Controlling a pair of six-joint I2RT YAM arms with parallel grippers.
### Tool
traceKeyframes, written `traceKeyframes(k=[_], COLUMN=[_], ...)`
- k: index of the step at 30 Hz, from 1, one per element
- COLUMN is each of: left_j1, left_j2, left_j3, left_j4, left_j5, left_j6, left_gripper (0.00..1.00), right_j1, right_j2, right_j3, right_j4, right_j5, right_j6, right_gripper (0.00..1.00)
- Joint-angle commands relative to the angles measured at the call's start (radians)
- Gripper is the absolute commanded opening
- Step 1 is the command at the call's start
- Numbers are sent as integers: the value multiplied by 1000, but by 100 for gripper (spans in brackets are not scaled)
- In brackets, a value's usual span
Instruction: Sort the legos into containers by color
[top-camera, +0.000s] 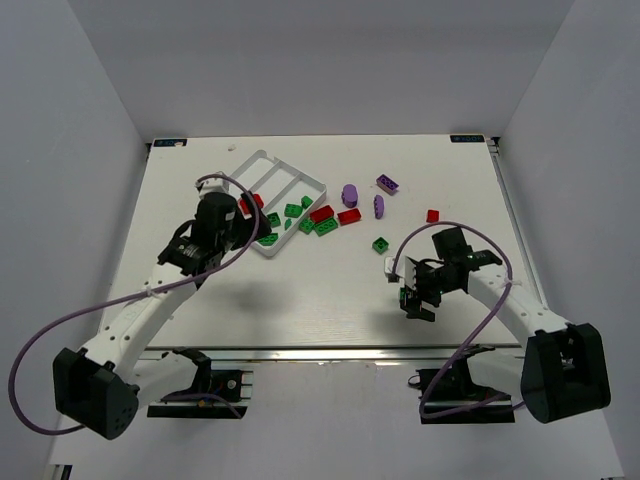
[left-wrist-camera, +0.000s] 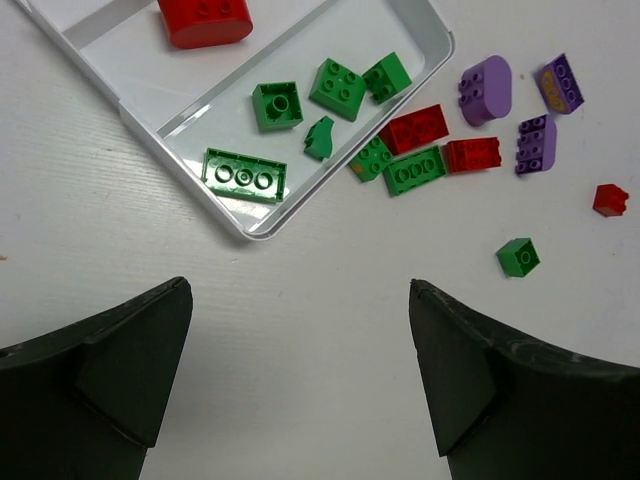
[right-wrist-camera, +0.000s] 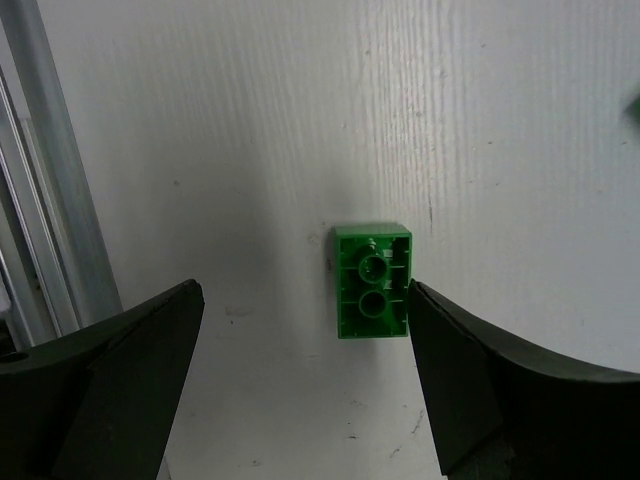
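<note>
The upside-down green brick is closer to one finger, so my right gripper will next move down and to the right in the wrist view, around the green brick.
The white three-compartment tray lies at the back left. In the left wrist view its nearest compartment holds several green bricks and the middle one a red brick. Loose green, red and purple bricks lie just right of the tray. A single green brick and a red one lie further right. My left gripper is open and empty above bare table near the tray's corner. My right gripper is open. An upside-down green brick lies on the table by its right finger.
In the top view the loose bricks spread from the tray to mid-table: purple ones, red ones, green ones. A metal rail runs along the table's near edge beside my right gripper. White walls enclose the table.
</note>
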Motion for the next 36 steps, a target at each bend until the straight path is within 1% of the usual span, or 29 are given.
traceKeyframes(k=[1,8,12,15,21,22,24,25,27,28,32,33,36], left_j1=[4,4,4,4,4,4,4,4,4,4,4,4,4], left_j2=[-73,-142,-165,-176,-197,-200,-208,-209,-216,-217,-229,-232,-249], left_j3=[-12,-51,-63,-75,-77,-75,-71,-69,-66,-65,-69,-71,-72], left_j4=[-6,-26,-35,-35,-52,-55,-61,-66,-72,-75,-75,-77,-86], left_j5=[-9,-28,-35,-35,-54,-60,-66,-71,-75,-77,-81,-83,-107], left_j6=[-2,-15,-13,-19,-30,-30,-30,-30,-32,-32,-39,-44,-61], left_gripper=[98,98,98,98,98,98,98,98,98,98,98,98,98], right_j1=[-3,-3,-3,-4,-3,-3,-3,-3,-1,-3,2,8,36], right_j2=[38,90,112,139,193,207,214,214,210,204,178,176,182], right_j3=[-18,-66,-67,-64,-55,-53,-43,-41,-34,-21,38,57,166], right_j4=[35,187,204,227,234,226,215,203,189,178,105,94,89], right_j5=[32,92,91,91,84,86,81,75,68,52,-9,-23,-81], right_j6=[-130,-99,-87,-76,-83,-90,-103,-108,-122,-128,-145,-140,-38], right_gripper=[86,83,82,80,68,63,57,51,44,36,21,18,2])
